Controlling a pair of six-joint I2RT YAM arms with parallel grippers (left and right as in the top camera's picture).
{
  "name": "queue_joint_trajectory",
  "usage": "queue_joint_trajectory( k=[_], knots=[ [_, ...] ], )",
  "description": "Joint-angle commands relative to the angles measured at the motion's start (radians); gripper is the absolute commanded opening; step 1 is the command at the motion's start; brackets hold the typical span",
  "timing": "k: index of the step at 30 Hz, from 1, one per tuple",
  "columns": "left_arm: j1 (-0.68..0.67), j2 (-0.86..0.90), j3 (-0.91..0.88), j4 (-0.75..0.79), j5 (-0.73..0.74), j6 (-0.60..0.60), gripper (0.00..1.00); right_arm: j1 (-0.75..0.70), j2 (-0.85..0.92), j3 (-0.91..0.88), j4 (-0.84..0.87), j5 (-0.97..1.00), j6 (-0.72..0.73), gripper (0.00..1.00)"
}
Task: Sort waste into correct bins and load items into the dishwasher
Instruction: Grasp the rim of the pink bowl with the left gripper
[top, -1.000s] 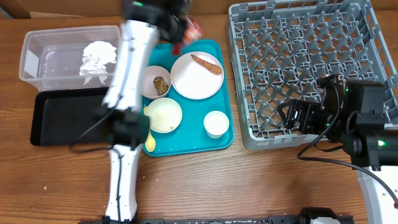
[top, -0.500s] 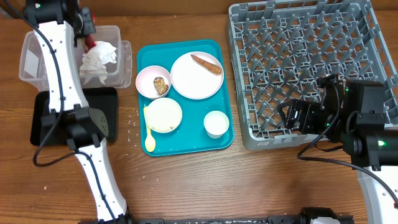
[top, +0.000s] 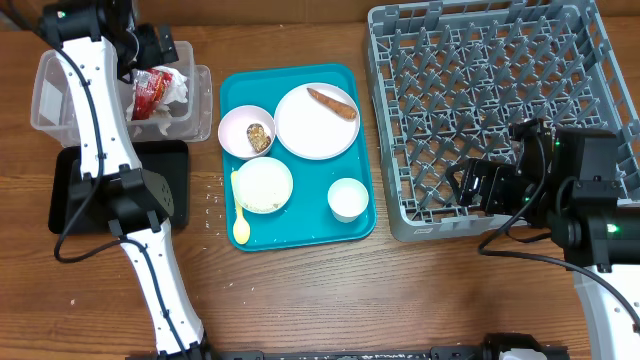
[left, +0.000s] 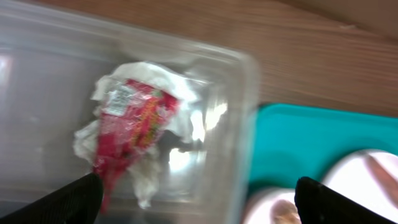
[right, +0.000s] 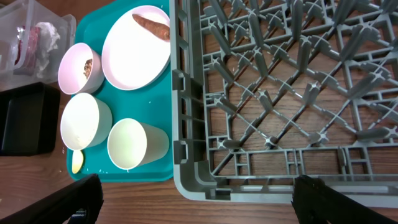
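Note:
My left gripper moves over, right in the overhead view, and down to the bowl, onto its plate-side rim (top: 273, 130) next, since the bowl holds the brown lump.
My left gripper (top: 150, 47) hangs open above the clear tub (top: 58, 62), holding nothing. Below it the red wrapper (left: 134, 118) lies loose on the crumpled white paper (left: 168, 79) inside the tub (left: 247, 130). On the teal tray (top: 300, 236) a white plate (top: 310, 130) carries the brown sausage (top: 332, 102). A bowl (top: 240, 128) holds the brown lump (top: 258, 135), and another bowl (top: 263, 185) holds rice. A cup (top: 348, 198) and a yellow spoon (top: 241, 225) lie nearby. My right gripper (right: 199, 199) is open and empty over the front left corner of the grey dish rack (right: 280, 93).
The black tray (top: 70, 190) lies in front of the tub, partly under my left arm. The dish rack (top: 480, 100) fills the right side of the table. Rice grains are scattered on the wood left of the teal tray.
My left arm swung from over the teal tray to the tub. Its gripper opened and the red wrapper dropped onto the white paper. The right arm stayed still.

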Motion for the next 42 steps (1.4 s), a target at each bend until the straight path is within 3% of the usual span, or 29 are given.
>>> queue_joint_trajectory(
  k=[1, 4, 10, 17, 21, 29, 32, 42],
  knots=[
    [-0.06, -0.156, 0.069, -0.072, 0.106, 0.059, 1.0, -0.003, 0.005, 0.025, 0.005, 0.004, -0.004, 1.0],
    [-0.124, -0.214, 0.069, -0.225, 0.103, 0.104, 0.89, -0.003, 0.005, 0.025, 0.005, 0.004, -0.004, 1.0],
    [-0.262, -0.301, -0.089, -0.225, 0.072, 0.09, 0.9, -0.003, 0.005, 0.025, 0.002, 0.003, -0.004, 1.0],
    [-0.391, -0.329, -0.363, -0.205, -0.108, 0.045, 0.9, -0.003, 0.005, 0.025, -0.009, 0.003, -0.004, 1.0],
    [-0.414, -0.329, -0.54, -0.089, -0.116, 0.017, 0.83, -0.003, 0.008, 0.025, 0.0, 0.004, -0.004, 1.0],
    [-0.42, -0.329, -0.853, 0.241, -0.105, -0.031, 0.57, -0.002, 0.037, 0.025, 0.002, 0.003, -0.004, 1.0],
    [-0.426, -0.329, -0.936, 0.337, -0.105, -0.03, 0.53, -0.003, 0.051, 0.025, 0.002, 0.003, -0.004, 1.0],
    [-0.429, -0.328, -1.077, 0.471, -0.105, -0.029, 0.29, -0.003, 0.079, 0.025, 0.002, 0.003, -0.004, 1.0]
  ],
)
